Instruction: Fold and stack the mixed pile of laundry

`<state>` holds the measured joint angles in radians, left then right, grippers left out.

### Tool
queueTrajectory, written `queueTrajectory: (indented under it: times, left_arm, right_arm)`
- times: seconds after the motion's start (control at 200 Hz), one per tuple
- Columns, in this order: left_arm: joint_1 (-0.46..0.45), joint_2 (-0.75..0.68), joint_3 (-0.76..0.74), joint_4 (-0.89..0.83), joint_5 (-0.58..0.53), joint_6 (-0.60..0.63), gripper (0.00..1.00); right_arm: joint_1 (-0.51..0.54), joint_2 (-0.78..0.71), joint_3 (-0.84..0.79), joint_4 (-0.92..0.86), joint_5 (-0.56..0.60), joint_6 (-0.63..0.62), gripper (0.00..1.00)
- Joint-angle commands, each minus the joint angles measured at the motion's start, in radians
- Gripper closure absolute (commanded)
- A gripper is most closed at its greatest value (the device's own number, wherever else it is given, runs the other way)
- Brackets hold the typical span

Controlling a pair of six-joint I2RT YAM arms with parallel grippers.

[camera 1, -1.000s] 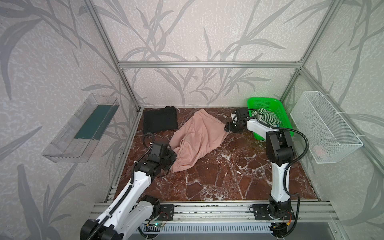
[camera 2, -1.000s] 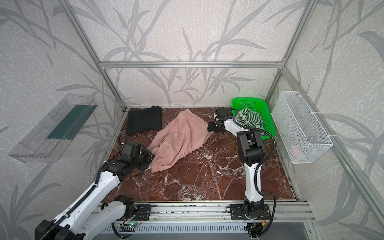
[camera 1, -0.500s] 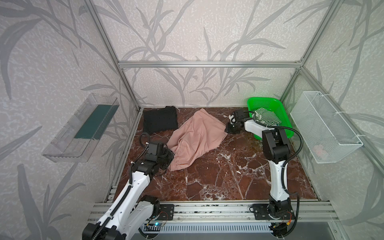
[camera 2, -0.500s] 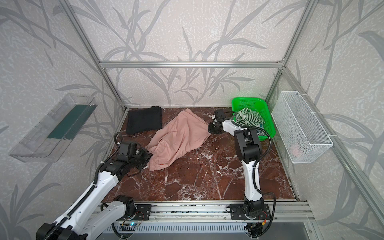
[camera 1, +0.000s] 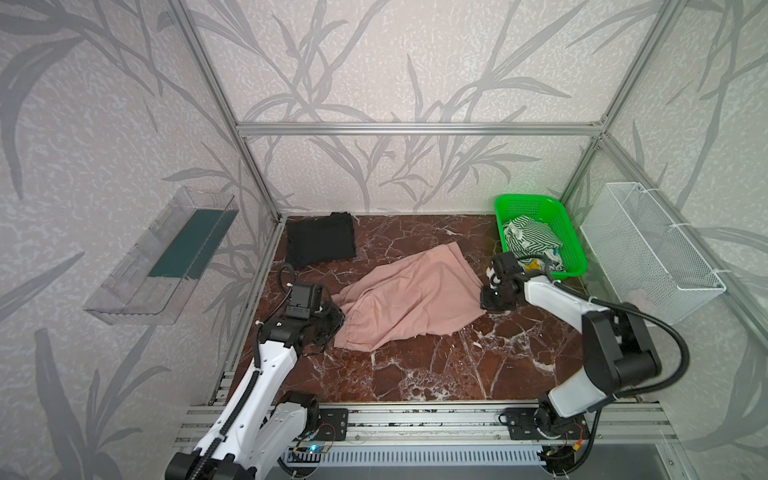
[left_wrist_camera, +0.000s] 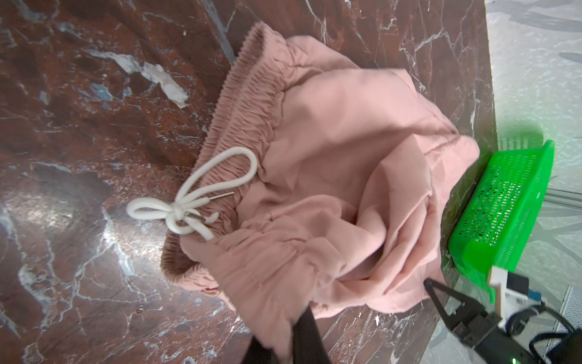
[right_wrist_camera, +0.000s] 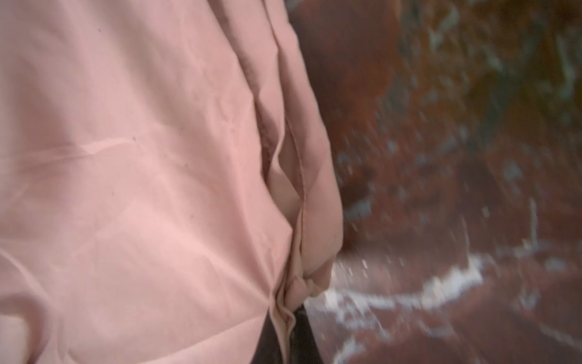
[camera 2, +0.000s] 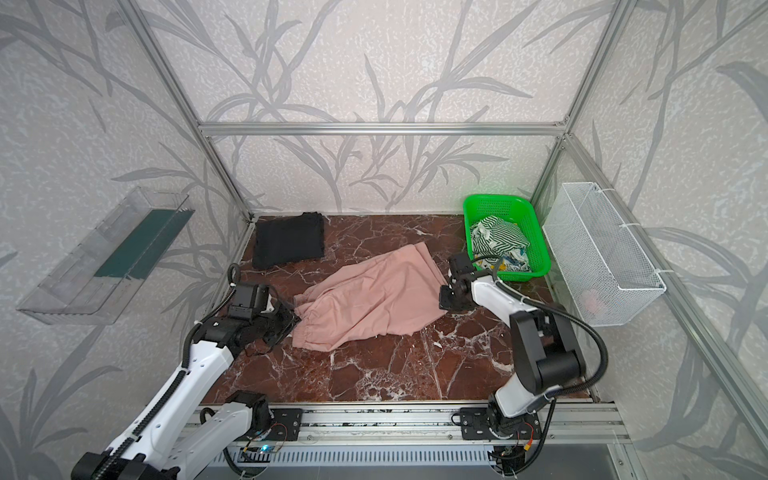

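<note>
The shorts (camera 1: 411, 295) lie slanted, so my right gripper will next move back toward the base to the bare marble and let go of the shorts' hem there.
The dusty-pink shorts (camera 1: 411, 295) (camera 2: 370, 299) lie spread and rumpled on the marble floor, mid-table. My left gripper (camera 1: 338, 322) (camera 2: 296, 318) is shut on their gathered waistband end; in the left wrist view the pink cloth (left_wrist_camera: 330, 164) runs down between the dark fingers (left_wrist_camera: 307, 340), and the white drawstring bow (left_wrist_camera: 189, 205) lies beside it. My right gripper (camera 1: 482, 297) (camera 2: 441, 299) is shut on the hem at the shorts' far right edge, with a pinched fold (right_wrist_camera: 285, 315) between its jaws. The folded black T-shirt (camera 1: 321, 245) (camera 2: 289, 245) lies at the back left.
The green basket (camera 1: 528, 199) (camera 2: 498, 198) at the back right holds the green-and-white striped cloth (camera 1: 530, 237) and a small multicoloured piece (camera 1: 540, 264). A white wire basket (camera 1: 648, 249) hangs on the right wall, and a clear shelf (camera 1: 162, 257) on the left wall.
My right gripper, already closed on the shorts' right edge, has come forward from beside the green basket, pulling the edge along. The left gripper has stayed shut on the waistband, hardly moving.
</note>
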<state>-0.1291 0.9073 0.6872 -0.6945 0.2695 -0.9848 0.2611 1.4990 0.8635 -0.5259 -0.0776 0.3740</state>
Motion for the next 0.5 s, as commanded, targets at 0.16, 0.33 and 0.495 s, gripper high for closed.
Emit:
queueTrajectory:
  times: [0.16, 0.33, 0.495]
  left_arm:
    - [0.041, 0.213, 0.052, 0.151, 0.06, 0.07, 0.92]
    - [0.058, 0.444, 0.205, 0.149, 0.132, 0.213, 0.86]
    - [0.078, 0.634, 0.35, 0.077, 0.188, 0.344, 0.78]
  right_arm:
    - [0.007, -0.398, -0.2, -0.217, 0.146, 0.125, 1.0]
    - [0.007, -0.405, -0.252, -0.186, 0.18, 0.133, 1.0]
    - [0.007, -0.33, -0.266, -0.151, 0.143, 0.141, 1.0]
